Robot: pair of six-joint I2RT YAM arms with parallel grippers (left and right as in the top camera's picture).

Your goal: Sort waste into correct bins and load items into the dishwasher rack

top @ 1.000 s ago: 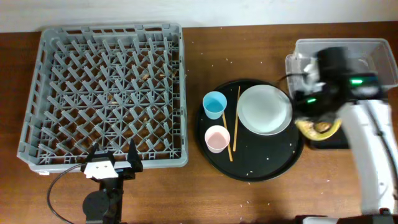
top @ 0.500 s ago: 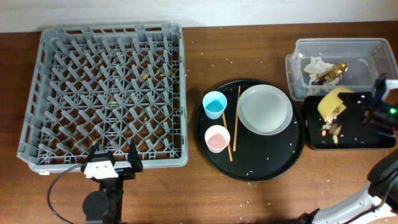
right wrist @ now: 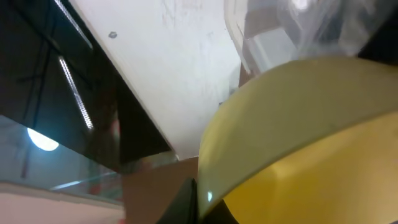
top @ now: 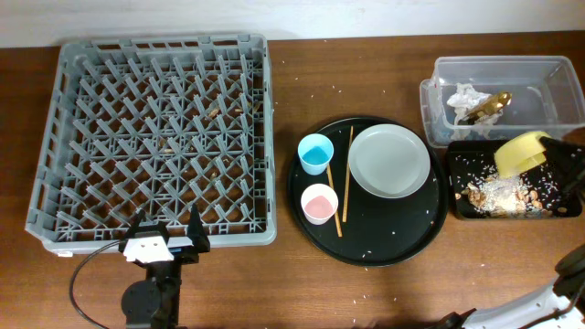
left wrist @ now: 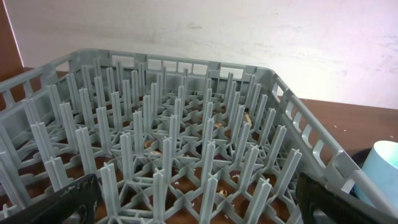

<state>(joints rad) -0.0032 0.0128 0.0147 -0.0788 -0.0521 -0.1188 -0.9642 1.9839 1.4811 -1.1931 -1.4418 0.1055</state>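
I should swing my right gripper left in the overhead view over the round tray's bare near part, level the bowl (top: 523,153), lower and release it.
My right gripper (right wrist: 205,202) is shut on the rim of the yellow bowl (top: 523,153) and holds it tilted over the shallow black tray (top: 459,208). Rice grains and brown scraps (top: 498,194) lie in that tray. The bowl covers the lower right of the right wrist view (right wrist: 311,143). The clear tub (top: 548,73) holds a crumpled napkin (top: 464,95) and the gold-brown wrapper (top: 489,104). The grey plate (top: 389,161), blue cup (top: 315,153), pink cup (top: 319,203) and two chopsticks (top: 347,174) sit on the round black tray (top: 402,242). My left gripper (top: 165,243) is open at the front edge of the grey rack (top: 155,137).
The rack's pegs (left wrist: 186,130) fill the left wrist view, with the blue cup (left wrist: 382,168) at its right edge. Crumbs are scattered on the wooden table (top: 366,73) and inside the rack. The right arm is mostly off the right edge of the overhead view.
My right arm has swung right, mostly off the overhead view, with the yellow bowl still in sight. The bowl has tipped further, and more rice and scraps now lie in the shallow black tray. The left arm has not moved.
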